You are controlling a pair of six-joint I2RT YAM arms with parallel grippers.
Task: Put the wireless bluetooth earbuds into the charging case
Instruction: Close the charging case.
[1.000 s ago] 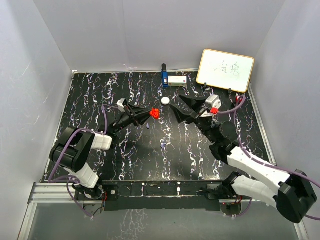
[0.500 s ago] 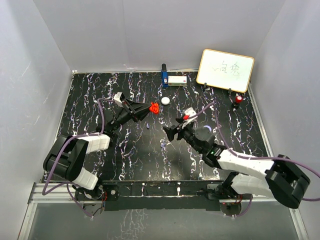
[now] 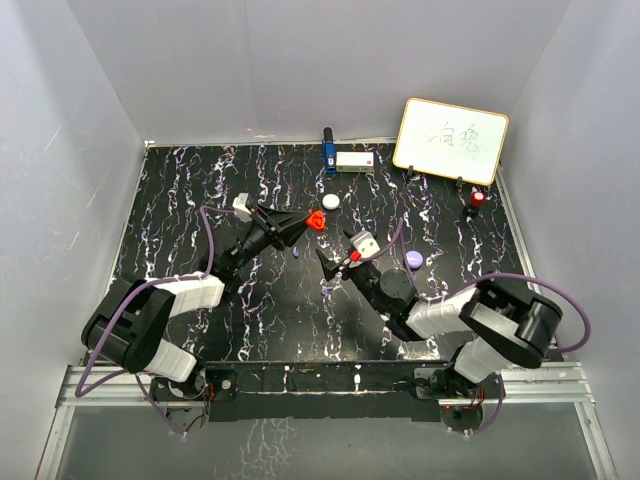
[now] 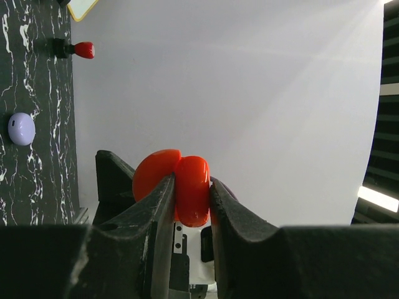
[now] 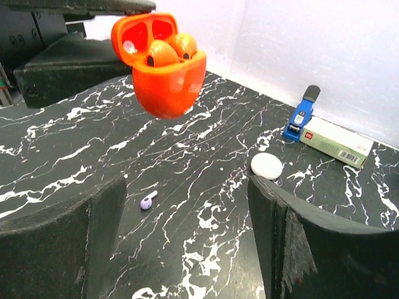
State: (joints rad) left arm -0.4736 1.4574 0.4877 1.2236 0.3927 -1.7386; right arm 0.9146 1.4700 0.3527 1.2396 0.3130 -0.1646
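Both red earbuds are seated, so next the case's open lid needs to be shut, before my left gripper brings the case [image 3: 316, 221] down to the bare tabletop below, beside the white pod, and lets go of it.
My left gripper [image 3: 305, 224] is shut on an open red charging case [image 3: 316, 221] and holds it above the table left of centre. In the right wrist view the case [image 5: 165, 75] hangs lid-up with two red earbuds [image 5: 164, 53] seated in it. In the left wrist view my fingers clamp the case [image 4: 191, 187] from both sides. A tiny pale purple earbud [image 5: 148, 199] lies loose on the table below the case. My right gripper [image 3: 334, 256] is open and empty [image 5: 187, 249], low over the table and facing the case.
A white round pod [image 3: 331, 201] lies behind the case and a purple pod [image 3: 414, 259] lies right of my right gripper. A blue stapler [image 3: 329, 152], a white box [image 3: 354, 160], a whiteboard [image 3: 450, 140] and a red-topped stand [image 3: 477, 199] are at the back.
My right arm has swung from the back right down to the centre, low and facing the case. The purple pod has come into view. My left gripper still holds the case, shifted slightly.
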